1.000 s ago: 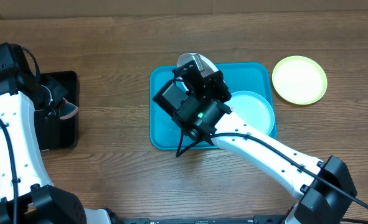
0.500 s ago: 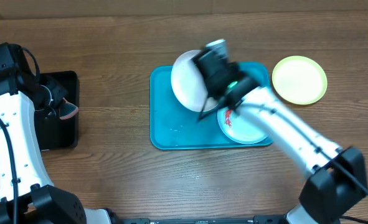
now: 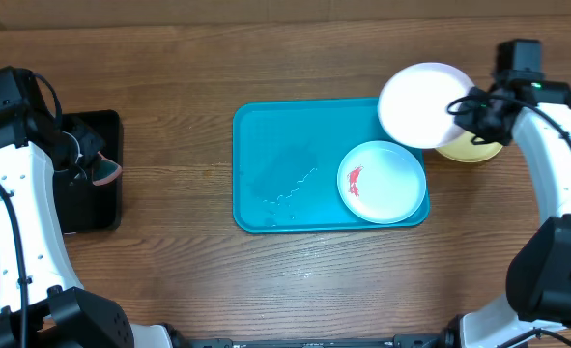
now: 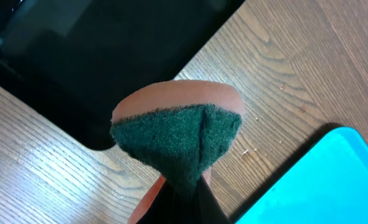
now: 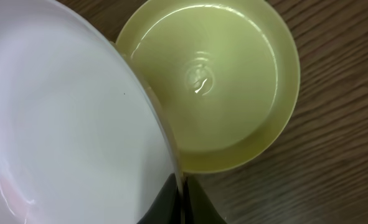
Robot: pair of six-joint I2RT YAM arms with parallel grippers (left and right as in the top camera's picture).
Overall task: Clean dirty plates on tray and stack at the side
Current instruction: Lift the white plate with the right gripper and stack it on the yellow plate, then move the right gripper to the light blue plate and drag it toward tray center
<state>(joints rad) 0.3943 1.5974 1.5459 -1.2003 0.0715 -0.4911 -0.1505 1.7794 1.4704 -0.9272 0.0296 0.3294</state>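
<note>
The white plate still hangs out over the tray, so the right gripper next needs to move down onto the yellow-green plate and to the right in the overhead view.
A white plate hangs over the teal tray's back right corner, its rim pinched in my shut right gripper. In the right wrist view the white plate partly covers the yellow-green plate lying on the table below. A light-blue-rimmed plate with a red smear lies in the tray's right half. At the far left my left gripper is shut on a folded green and orange sponge over the black tray.
The black tray sits at the left edge of the wooden table. Small water drops mark the teal tray's middle. The teal tray's corner shows in the left wrist view.
My right arm has swung from the tray's middle to the back right, carrying the white plate over the yellow-green plate. The light-blue-rimmed plate is now uncovered. The left arm has not moved.
</note>
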